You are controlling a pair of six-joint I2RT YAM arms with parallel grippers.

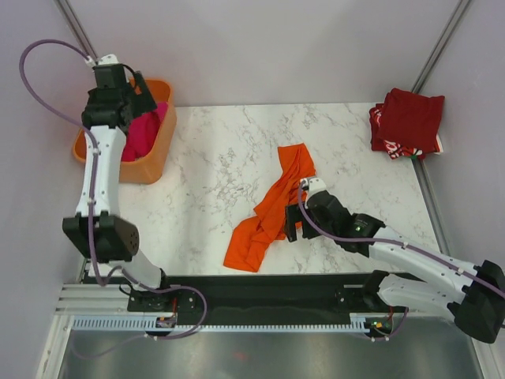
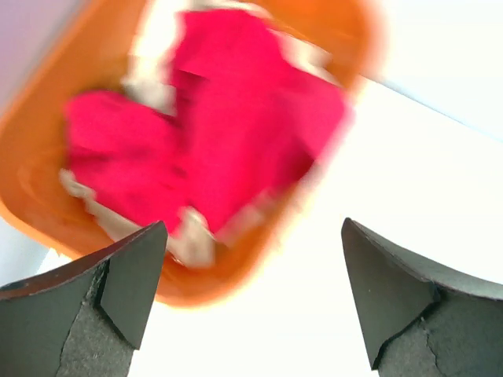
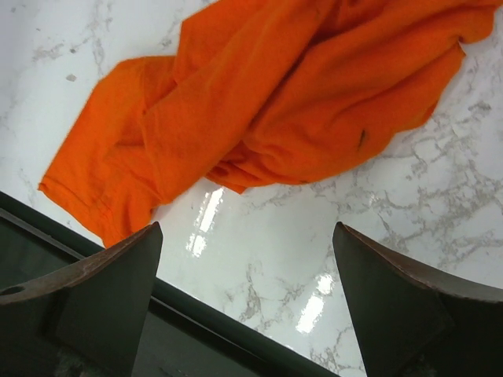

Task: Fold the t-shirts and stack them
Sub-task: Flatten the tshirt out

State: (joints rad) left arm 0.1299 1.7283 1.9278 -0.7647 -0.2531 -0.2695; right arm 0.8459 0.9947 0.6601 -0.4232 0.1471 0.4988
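Observation:
The orange t-shirt's near corner on the basket side is back and below the left gripper, to its right in the top view, so the left gripper will swing back and down onto it.
A bright orange t-shirt (image 1: 272, 207) lies crumpled in a long strip in the middle of the marble table; it fills the top of the right wrist view (image 3: 267, 102). My right gripper (image 3: 247, 251) is open and empty just beside its near right edge, above bare table. Magenta and white shirts (image 2: 212, 126) lie in the orange basket (image 1: 154, 162) at the far left. My left gripper (image 2: 251, 259) is open and empty above the basket's edge. Dark red and red-and-white folded shirts (image 1: 406, 124) lie stacked at the far right corner.
The table's black front edge (image 3: 118, 271) runs just under my right gripper. Grey walls close the table on the left, back and right.

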